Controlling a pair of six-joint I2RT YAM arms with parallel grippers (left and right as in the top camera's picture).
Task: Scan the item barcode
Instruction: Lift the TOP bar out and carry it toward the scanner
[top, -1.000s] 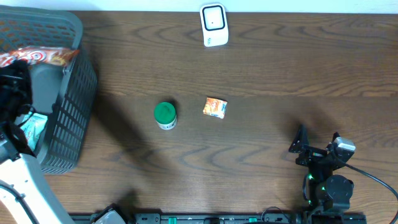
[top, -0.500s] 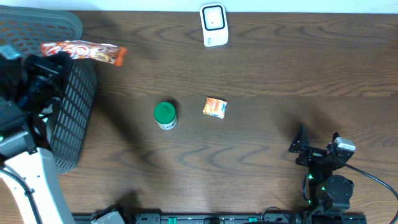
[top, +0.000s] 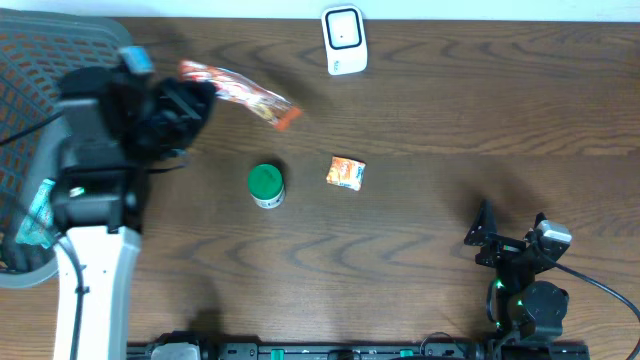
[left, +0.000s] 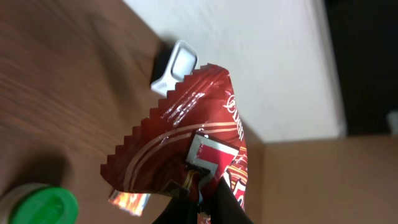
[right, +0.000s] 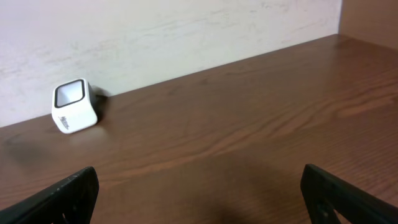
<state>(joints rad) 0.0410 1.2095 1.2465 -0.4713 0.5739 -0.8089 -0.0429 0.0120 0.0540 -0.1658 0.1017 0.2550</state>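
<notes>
The left gripper moves to the right in the overhead view next, then down to release the packet beyond the orange sachet, where the tabletop is clear.
A long red and orange snack packet (top: 238, 92) hangs in the air over the table's back left, and my left gripper (top: 195, 100) is shut on its near end. In the left wrist view the red packet (left: 186, 137) fills the middle, pinched low down by my left gripper (left: 202, 202). The white barcode scanner (top: 343, 40) stands at the back edge, to the right of the packet; the scanner (left: 176, 65) shows beyond the packet's top edge. My right gripper (top: 510, 232) rests open at the front right, nothing between its fingers (right: 62, 199), facing the scanner (right: 74, 106).
A grey mesh basket (top: 40, 140) stands at the far left with another packet (top: 38, 210) inside. A green-lidded jar (top: 265, 184) and a small orange sachet (top: 346, 173) lie mid-table. The jar's green lid (left: 40, 205) lies below the held packet.
My left arm has lifted the snack packet out of the basket and swung it right, towards the scanner. The right arm has not moved.
</notes>
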